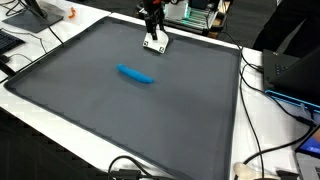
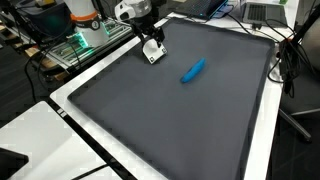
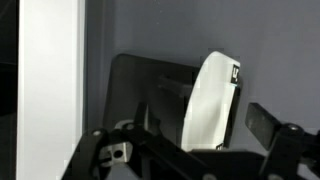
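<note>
The robot's gripper will move slightly to the right in the wrist view next and then close, because the white object [image 1: 156,41] [image 3: 208,112] is already between its open fingers.
My gripper [image 1: 153,30] [image 2: 148,38] hangs over the far edge of a dark grey mat [image 1: 120,120] [image 2: 170,120]. Directly under it is a small white object [image 1: 157,43] [image 2: 152,52]. In the wrist view the white object [image 3: 208,100], with a small black mark at its top corner, lies between the jaws of the gripper [image 3: 205,128]. The dark finger [image 3: 265,122] on the right stands apart from it, so the jaws are open; I cannot tell whether anything touches it. A long blue object [image 1: 135,75] [image 2: 193,70] lies flat near the mat's middle, well away from the gripper.
The mat sits on a white table [image 1: 250,120] [image 2: 40,120]. Cables [image 1: 255,160] run along the table's edge. Electronics with green lights [image 2: 75,45] stand behind the arm, and a dark laptop [image 1: 290,70] lies beside the mat.
</note>
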Robot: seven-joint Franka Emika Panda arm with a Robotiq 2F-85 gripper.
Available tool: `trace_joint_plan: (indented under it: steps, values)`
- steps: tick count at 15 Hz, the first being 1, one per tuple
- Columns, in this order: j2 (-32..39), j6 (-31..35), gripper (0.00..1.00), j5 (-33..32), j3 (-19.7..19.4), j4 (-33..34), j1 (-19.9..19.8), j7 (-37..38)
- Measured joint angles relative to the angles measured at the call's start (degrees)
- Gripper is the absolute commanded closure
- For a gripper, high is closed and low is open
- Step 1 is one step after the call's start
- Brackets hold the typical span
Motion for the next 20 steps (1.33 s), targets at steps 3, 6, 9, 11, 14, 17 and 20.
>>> trace_joint_plan:
  steps: [3,6,9,11,14,17,20]
  values:
    - [0.5,0.2,0.00,0.6,-0.3,0.1,0.4,0.0]
    - [0.6,0.2,0.05,0.9,-0.5,0.3,0.7,0.0]
    - [0.7,0.9,0.12,0.9,-0.5,0.3,0.8,0.0]
    - [0.7,1.5,0.22,0.9,-0.5,0.3,0.9,0.0]
    - [1.0,2.3,0.40,0.9,-0.5,0.3,1.0,0.0]
    - [1.3,2.7,0.40,0.9,-0.5,0.3,1.0,0.0]
    - [1.4,3.3,0.48,0.9,-0.6,0.3,1.0,0.0]
